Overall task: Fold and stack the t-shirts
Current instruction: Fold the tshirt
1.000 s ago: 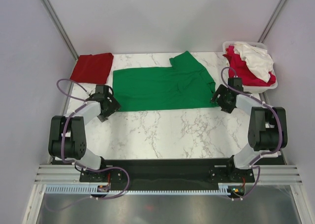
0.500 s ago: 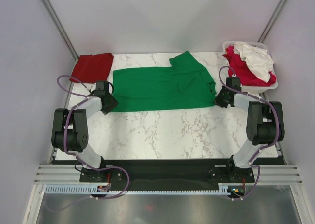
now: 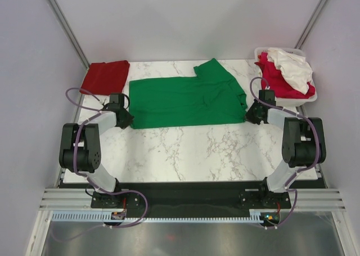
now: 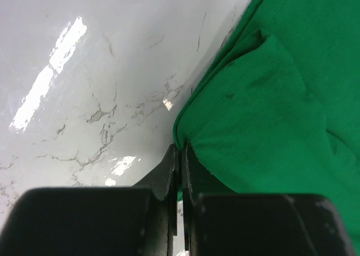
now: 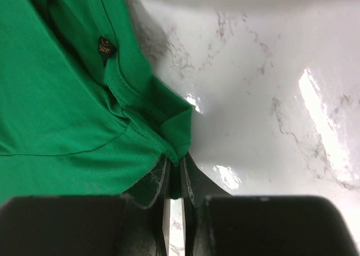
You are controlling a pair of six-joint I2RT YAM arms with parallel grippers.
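Note:
My right gripper holds the collar corner. I should next drag that corner back toward the table's front edge (image 3: 246, 169).
A bright green t-shirt (image 3: 185, 100) lies spread across the back half of the marble table, folded lengthwise, one sleeve pointing back. My left gripper (image 3: 127, 121) is shut on its near-left corner; in the left wrist view the green cloth (image 4: 264, 109) is pinched between the gripper (image 4: 180, 155). My right gripper (image 3: 251, 116) is shut on the shirt's near-right corner by the collar; the right wrist view shows the green cloth (image 5: 169, 126) clamped in the gripper (image 5: 179, 163). A dark red t-shirt (image 3: 105, 77) lies folded at the back left.
A white plastic basket (image 3: 306, 98) at the back right holds a crimson-pink shirt (image 3: 278, 79) and a white shirt (image 3: 292, 64). Grey walls close in on both sides. The table's front edge runs just ahead of the arm bases.
Both grippers moved in to the green shirt's near corners and closed on the cloth. The left arm shifted right, the right arm shifted back and left.

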